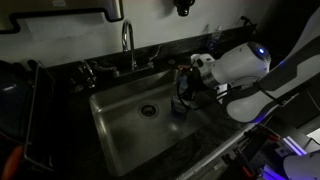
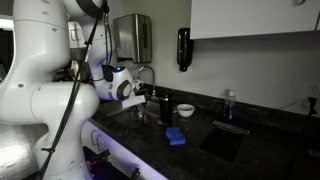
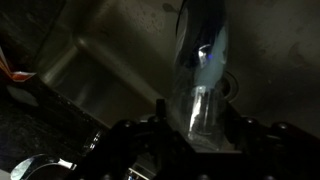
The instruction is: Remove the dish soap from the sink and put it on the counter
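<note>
I will lift my gripper from the sink, move it past the dark canister and down onto the counter (image 2: 181,118) by the pale bowl, as that spot is free.
The dish soap (image 3: 202,70) is a slim clear bottle with a pale narrow top. In the wrist view it stands between my jaws, over the steel floor of the sink (image 3: 100,70), with the drain (image 3: 233,88) just behind it. In an exterior view my gripper (image 1: 184,93) reaches down inside the sink (image 1: 125,130), near its right wall, and is shut on the dish soap (image 1: 180,106). I cannot tell whether the bottle's base still touches the sink floor. The dark counter (image 1: 215,135) borders the sink. My gripper also shows in an exterior view (image 2: 140,104).
The chrome gooseneck faucet (image 1: 128,42) stands behind the sink. On the counter (image 2: 250,140) are a flat blue item (image 2: 176,136), a white bowl (image 2: 185,109) and another bottle (image 2: 229,103). A dish rack (image 1: 20,110) stands beside the sink.
</note>
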Robot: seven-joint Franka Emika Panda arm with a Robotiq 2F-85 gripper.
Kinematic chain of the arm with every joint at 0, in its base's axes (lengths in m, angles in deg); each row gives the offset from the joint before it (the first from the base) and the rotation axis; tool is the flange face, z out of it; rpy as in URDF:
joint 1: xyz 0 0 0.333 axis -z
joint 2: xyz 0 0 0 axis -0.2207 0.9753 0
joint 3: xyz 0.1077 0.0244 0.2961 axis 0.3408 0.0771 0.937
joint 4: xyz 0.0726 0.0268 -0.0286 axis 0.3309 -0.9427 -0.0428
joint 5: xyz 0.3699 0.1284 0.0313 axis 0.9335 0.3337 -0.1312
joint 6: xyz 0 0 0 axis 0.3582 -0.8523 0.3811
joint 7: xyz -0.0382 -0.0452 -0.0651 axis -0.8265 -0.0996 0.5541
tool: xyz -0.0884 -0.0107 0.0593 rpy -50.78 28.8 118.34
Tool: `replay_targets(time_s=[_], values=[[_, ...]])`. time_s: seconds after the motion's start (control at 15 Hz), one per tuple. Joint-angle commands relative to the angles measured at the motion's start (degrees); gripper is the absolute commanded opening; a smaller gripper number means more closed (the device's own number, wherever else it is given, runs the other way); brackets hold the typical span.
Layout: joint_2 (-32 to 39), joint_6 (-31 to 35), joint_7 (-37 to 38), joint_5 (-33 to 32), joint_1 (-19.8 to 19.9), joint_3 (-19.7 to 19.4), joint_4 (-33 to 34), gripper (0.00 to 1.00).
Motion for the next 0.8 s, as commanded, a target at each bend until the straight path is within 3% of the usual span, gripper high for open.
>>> replay_targets(time_s=[0.0,0.73], values=[[0.3,-0.1,-3.9,2.1,-3.6,-3.5,1.2,0.29],[-2.0,-4.6,-10.9,4.2,-11.7,-15.8,7.6,0.29]])
